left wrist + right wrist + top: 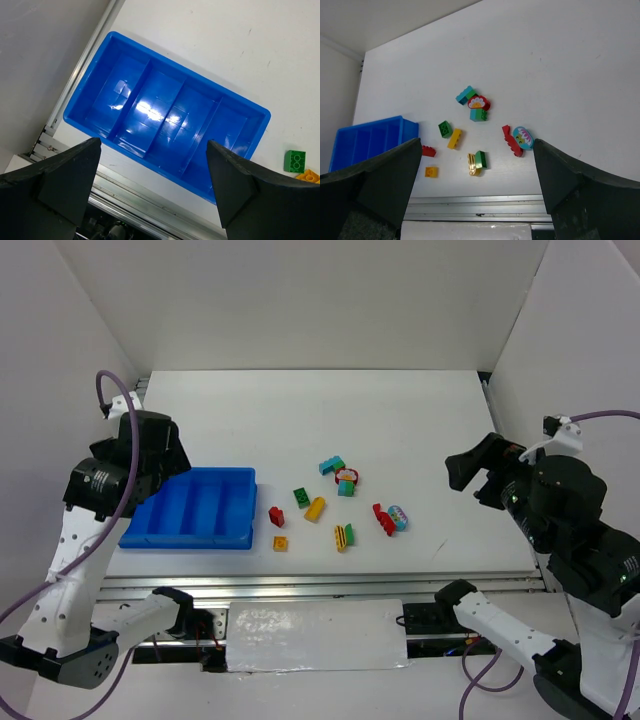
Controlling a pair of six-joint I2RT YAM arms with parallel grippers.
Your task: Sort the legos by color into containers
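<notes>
My right gripper lowers to the left in the top view onto the red brick's far end [377,508] [506,129] next, because it lies clear of the pale rounded piece.
The blue tray [185,540] lies at the front left, its four compartments bare. My left gripper [160,462] hangs open and empty above it; the left wrist view shows the tray [190,75] between the fingers. The legos lie loose mid-table: a teal brick [331,465], a red rounded piece [347,476], a green brick [301,497], a yellow brick [315,508], a red brick [276,516], an orange brick [280,543], a yellow-green pair [343,537], a red brick [382,519] and the pale rounded piece [397,518]. My right gripper [476,478] is open, raised right of them.
White walls close in the table on the left, back and right. A metal rail [320,585] runs along the table's front edge. The right wrist view shows the tray [375,137] at far left and the pale rounded piece [523,137] near the right finger.
</notes>
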